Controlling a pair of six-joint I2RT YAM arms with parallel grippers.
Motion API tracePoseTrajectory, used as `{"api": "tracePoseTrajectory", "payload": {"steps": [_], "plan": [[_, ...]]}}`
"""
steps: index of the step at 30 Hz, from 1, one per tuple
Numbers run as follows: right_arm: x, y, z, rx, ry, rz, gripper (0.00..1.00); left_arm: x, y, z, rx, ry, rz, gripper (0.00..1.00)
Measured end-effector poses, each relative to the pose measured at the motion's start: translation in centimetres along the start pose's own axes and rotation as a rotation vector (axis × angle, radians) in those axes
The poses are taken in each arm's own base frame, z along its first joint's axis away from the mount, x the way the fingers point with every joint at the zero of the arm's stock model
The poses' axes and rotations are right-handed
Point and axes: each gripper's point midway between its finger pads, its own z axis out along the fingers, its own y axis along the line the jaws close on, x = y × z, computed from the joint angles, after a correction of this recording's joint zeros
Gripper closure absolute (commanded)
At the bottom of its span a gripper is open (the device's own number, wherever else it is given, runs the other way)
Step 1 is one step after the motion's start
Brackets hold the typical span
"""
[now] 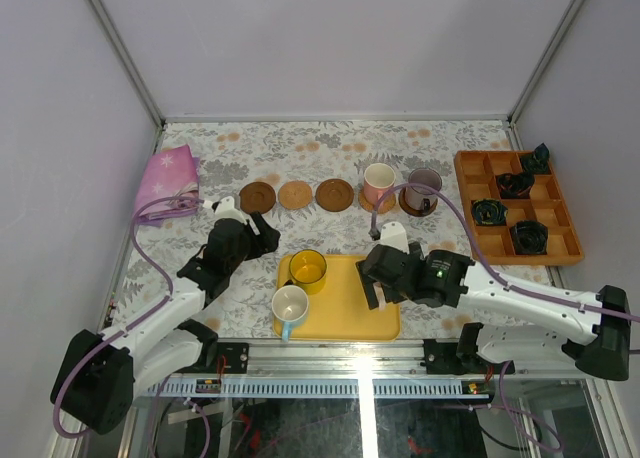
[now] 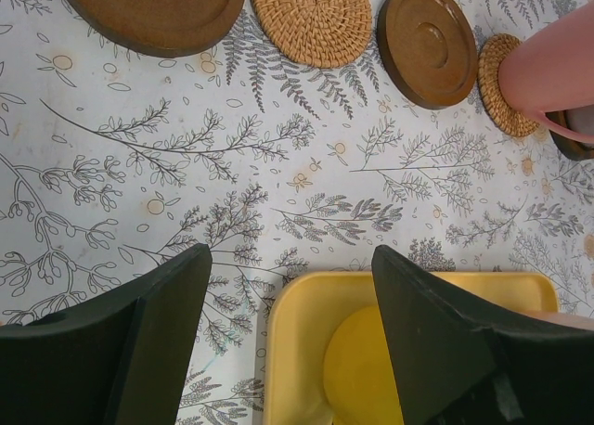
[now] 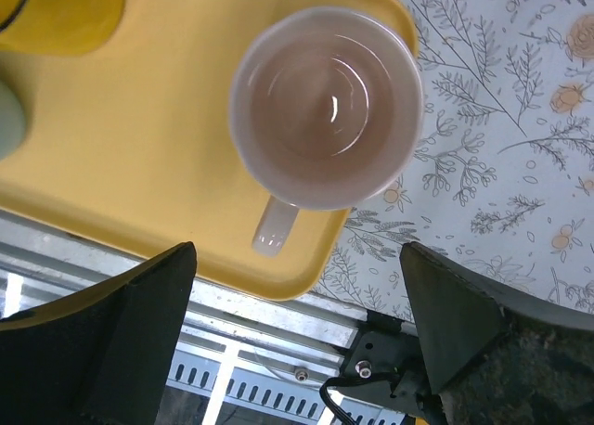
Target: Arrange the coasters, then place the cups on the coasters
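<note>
The handle of the tray's pale pink cup [image 1: 380, 296] [image 3: 276, 225] is below my right gripper and sticks out toward the metal bar. My right gripper will next lower its open fingers on both sides of the handle.
Three bare coasters lie in a row: dark brown [image 1: 258, 196] [image 2: 153, 12], woven tan [image 1: 296, 194] [image 2: 312, 19], dark brown [image 1: 335, 194] [image 2: 429, 43]. A pale pink cup [image 1: 378, 182] stands on a tan coaster [image 2: 501, 86]. A grey-purple cup [image 1: 424, 186] stands on a dark coaster [image 1: 416, 207]. On the yellow tray [image 1: 345, 313] stand a yellow cup [image 1: 307, 269] [image 2: 362, 369], a white-and-blue cup [image 1: 290, 306] and another pale pink cup [image 3: 325, 105]. My right gripper [image 1: 381, 290] [image 3: 297, 251] is open just above that cup, touching nothing. My left gripper [image 1: 265, 243] [image 2: 290, 253] is open and empty over the tray's far left corner.
A wooden compartment box [image 1: 470, 193] with black ring-shaped objects [image 1: 517, 185] sits at the right. A pink-purple pouch [image 1: 170, 173] lies at the far left. The metal rail [image 1: 350, 383] runs along the near edge, close to the tray. White walls enclose the table.
</note>
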Motion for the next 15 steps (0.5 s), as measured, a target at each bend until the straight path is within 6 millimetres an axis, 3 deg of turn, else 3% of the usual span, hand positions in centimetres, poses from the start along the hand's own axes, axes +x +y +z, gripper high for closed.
{"api": "tracePoseTrajectory", "payload": {"steps": [7,15], "plan": [[2.1,-0.8,1.7,0.051,0.044,0.049,0.01,0.1,0.1,0.1,-0.003,0.004,0.001,0.30],[3.3,0.1,4.5,0.056,0.064,0.068,0.01,0.2,0.2,0.2,-0.007,0.008,0.002,0.30]]}}
